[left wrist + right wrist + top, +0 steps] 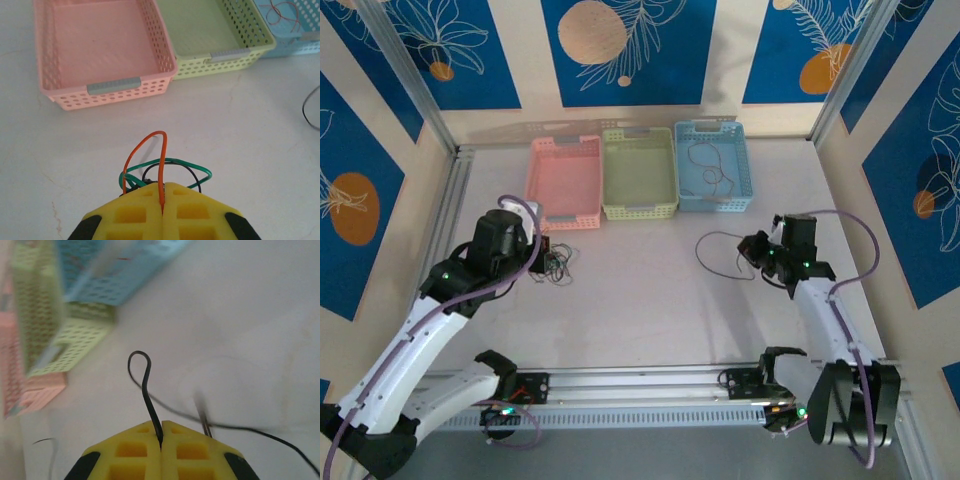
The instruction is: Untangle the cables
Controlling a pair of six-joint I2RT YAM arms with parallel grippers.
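Observation:
Next, my right gripper lifts the loop up and outward over the green basket (640,172), which is empty and stands beside the blue basket (713,165), then releases the loop.
A small tangle of cables (558,262) lies on the table in front of the pink basket (563,180). In the left wrist view an orange cable (161,160) loops up out of it, over a green cable (187,164) and a black cable (192,175). My left gripper (163,192) is shut on the orange cable. A separate long black cable (715,245) curves across the table's right half. My right gripper (160,432) is shut on a loop of that black cable (145,385). Another thin cable (705,160) lies in the blue basket (713,165).
Three baskets stand side by side at the back: pink, green (639,172) and blue. Padded walls enclose the table on three sides. An aluminium rail (640,385) runs along the near edge between the arm bases.

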